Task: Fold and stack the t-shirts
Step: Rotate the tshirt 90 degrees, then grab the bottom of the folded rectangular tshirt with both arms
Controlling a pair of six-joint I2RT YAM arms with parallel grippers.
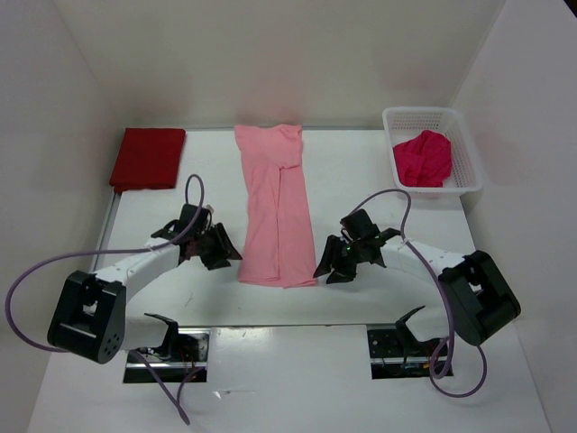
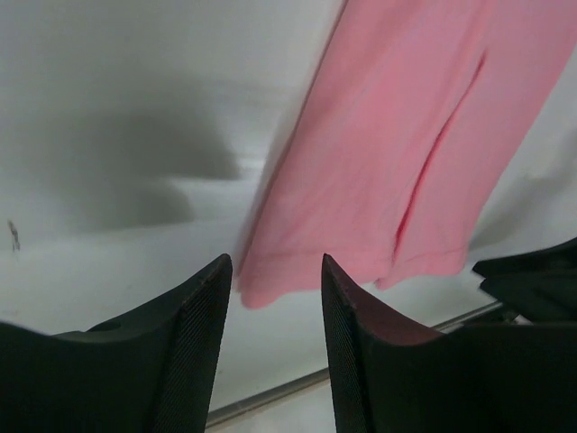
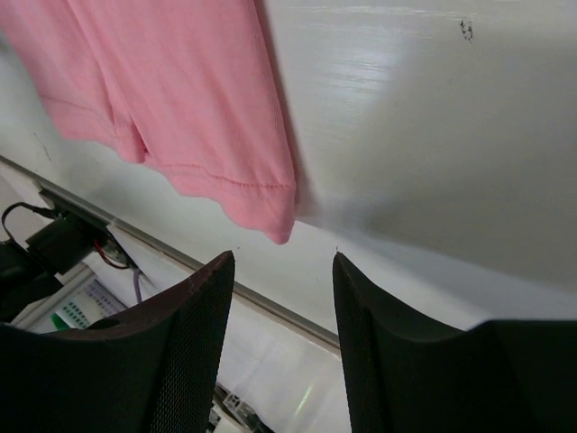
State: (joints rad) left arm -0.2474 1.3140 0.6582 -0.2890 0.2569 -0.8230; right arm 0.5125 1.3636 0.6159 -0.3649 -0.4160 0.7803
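Note:
The pink t-shirt's near corner [image 1: 313, 282] [image 3: 280, 225] lies just beyond my right gripper's open fingers, so next I will lower that gripper toward the t-shirt's hem and close it on the corner.
A light pink t-shirt [image 1: 275, 203] lies lengthwise in the middle of the table, both sides folded in to a long narrow strip. My left gripper [image 1: 225, 255] hovers at its near left corner, open and empty; the left wrist view shows the pink hem [image 2: 297, 275] just beyond the fingertips. My right gripper [image 1: 330, 271] stands open at the near right corner, and that corner of the pink t-shirt [image 3: 270, 212] lies just ahead of it. A dark red t-shirt [image 1: 148, 158] lies folded at the far left. A crumpled magenta t-shirt [image 1: 424, 158] sits in the basket.
A white mesh basket [image 1: 464, 149] stands at the far right corner. White walls enclose the table on three sides. The table's near edge [image 3: 270, 307] runs just below the pink hem, with mounts and cables beyond it.

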